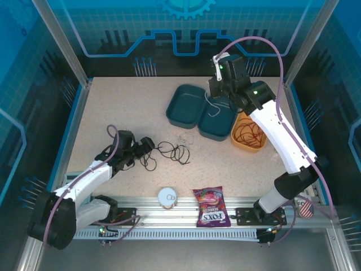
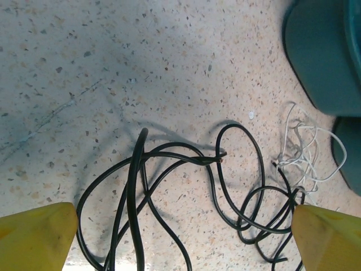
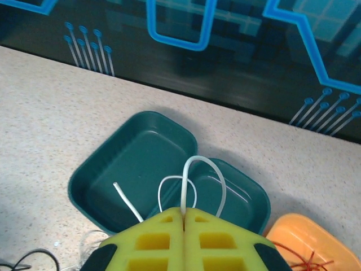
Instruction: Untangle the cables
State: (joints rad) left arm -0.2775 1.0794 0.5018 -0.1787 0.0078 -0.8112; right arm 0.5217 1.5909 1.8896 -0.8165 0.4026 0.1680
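Observation:
The white cable (image 3: 203, 166) already hangs over the teal tray beside the orange bowl. My right gripper will next move down toward the tray below it and let go of the cable.
A black cable (image 1: 169, 152) lies in loose loops on the speckled table, and a thin white wire tangle (image 1: 183, 138) sits just right of it. My left gripper (image 1: 144, 147) is low at the black cable's left end. In the left wrist view that gripper (image 2: 183, 240) is open, its yellow fingertips (image 2: 36, 237) wide apart with the black cable (image 2: 169, 169) lying between them and the white tangle (image 2: 299, 149) beyond. My right gripper (image 3: 184, 213) is shut on a white cable (image 3: 203, 166), held above the teal trays (image 1: 216, 90). A red cable (image 1: 248, 134) lies coiled in the orange bowl (image 1: 240, 144).
Two teal trays (image 1: 183, 104) (image 1: 217, 127) stand side by side at the back centre, the orange bowl to their right. A candy bag (image 1: 210, 206) and a small round tin (image 1: 167, 197) rest on the front rail. Blue walls enclose the table.

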